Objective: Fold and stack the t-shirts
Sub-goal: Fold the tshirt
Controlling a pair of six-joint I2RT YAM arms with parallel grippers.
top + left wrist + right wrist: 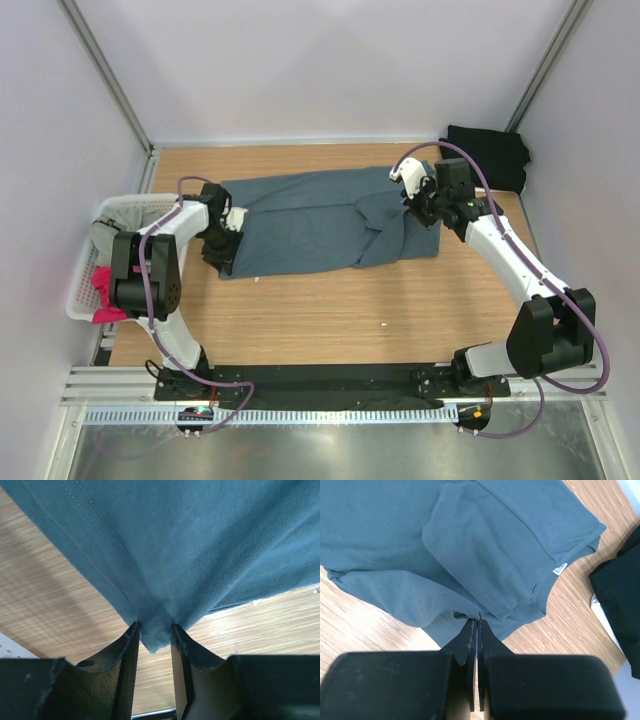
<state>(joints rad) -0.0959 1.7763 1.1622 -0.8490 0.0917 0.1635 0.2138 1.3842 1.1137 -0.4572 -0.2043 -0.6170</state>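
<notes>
The held fold of the shirt goes outward in my right gripper to the shirt's far edge (386, 172) (577, 505) next for release, since it still leaves that edge uncovered.
The slate blue-grey t-shirt (320, 220) lies lengthwise across the middle of the table, its right part folded over. My left gripper (228, 242) is at the shirt's near left corner. In the left wrist view (154, 626) the fingers pinch the stitched hem of the shirt (190, 540), and the corner pokes out between them. My right gripper (418, 200) is at the shirt's right end. In the right wrist view (478, 620) it is shut on a bunched fold of the shirt (395, 530) near the collar. A folded black t-shirt (487, 157) lies at the back right corner.
A white slatted basket (85, 275) stands at the table's left edge, beside my left arm. It holds a light grey shirt (105, 235) and a bright pink shirt (102, 290). The black shirt (620, 590) shows at the right of the right wrist view. Walls enclose the table.
</notes>
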